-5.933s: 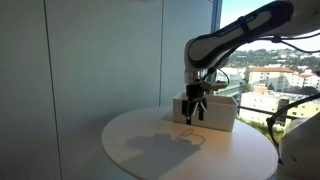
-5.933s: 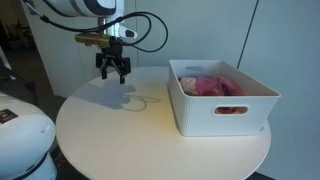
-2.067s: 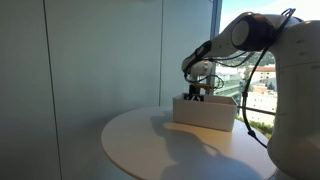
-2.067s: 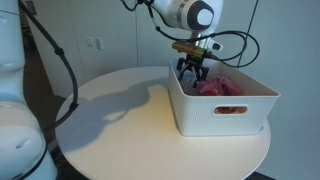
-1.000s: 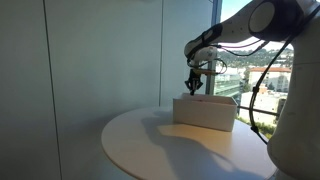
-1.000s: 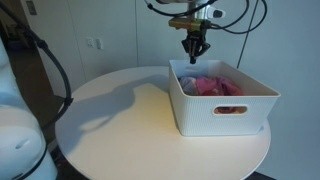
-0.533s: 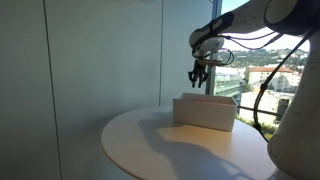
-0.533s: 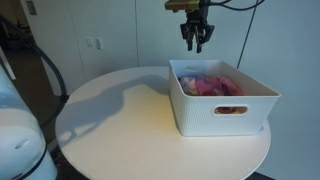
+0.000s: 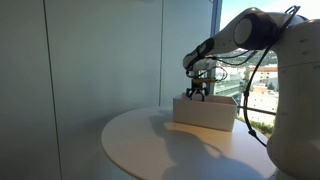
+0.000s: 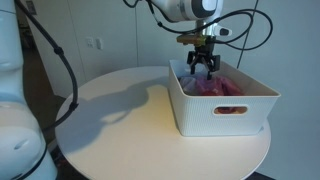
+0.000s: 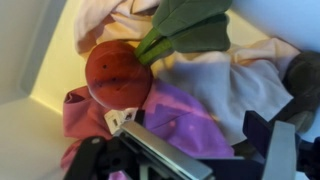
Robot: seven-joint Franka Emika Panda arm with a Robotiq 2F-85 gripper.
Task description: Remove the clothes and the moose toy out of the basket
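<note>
Next I need to bring my gripper down onto the purple edge beside the pale pink cloth and close it, since the purple cloth (image 11: 178, 112) still lies below the open fingers.
A white slatted basket (image 10: 222, 110) stands on the round table and also shows in an exterior view (image 9: 205, 112). Pink and purple clothes (image 10: 214, 87) fill it. In the wrist view a purple cloth (image 11: 178, 112) lies beside a pale pink cloth (image 11: 225, 78) and a red round plush with green leaves (image 11: 118, 72). A dark shape (image 11: 302, 78) sits at the right edge; I cannot tell whether it is the moose toy. My gripper (image 10: 204, 66) hangs open just over the clothes, its fingers (image 11: 205, 152) straddling the purple cloth.
The round white table (image 10: 120, 120) has bare surface beside the basket. A window with a city view (image 9: 270, 80) is behind the basket. The basket walls (image 11: 35, 70) close in around the gripper.
The gripper was over the table beside the basket with its fingers spread. It has moved into the basket mouth and its fingers are still spread.
</note>
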